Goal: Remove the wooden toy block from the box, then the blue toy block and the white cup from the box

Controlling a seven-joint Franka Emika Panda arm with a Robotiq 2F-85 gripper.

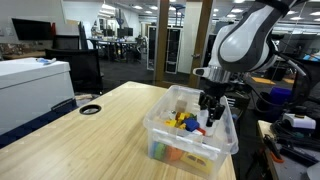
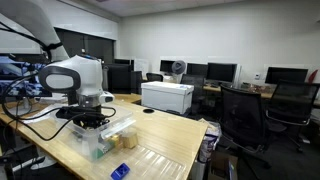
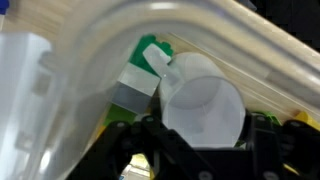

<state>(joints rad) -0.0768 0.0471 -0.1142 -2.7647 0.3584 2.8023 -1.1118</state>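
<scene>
My gripper needs to lift the white cup over the side of the box and drop it from above onto the tabletop by the blue toy block (image 2: 120,171), because that spot lies past the box's side.
The clear box (image 1: 190,140) stands on the wooden table and shows in both exterior views (image 2: 108,143). My gripper (image 1: 210,116) reaches down into the box. In the wrist view the white cup (image 3: 205,100) stands upright between my two fingers (image 3: 200,135), its open mouth facing the camera, and both fingers press against it. The blue toy block (image 2: 120,171) lies on the table outside the box, near the table's front edge. The wooden toy block shows by the end of the clear box, but I cannot make out in any view whether it is inside or outside it.
Yellow blocks (image 1: 180,121), an orange piece (image 1: 173,154) and a green piece (image 3: 150,52) lie in the box. A round grommet hole (image 1: 90,109) is in the tabletop. A white storage box (image 2: 167,96) and office chairs (image 2: 243,115) stand beyond the table.
</scene>
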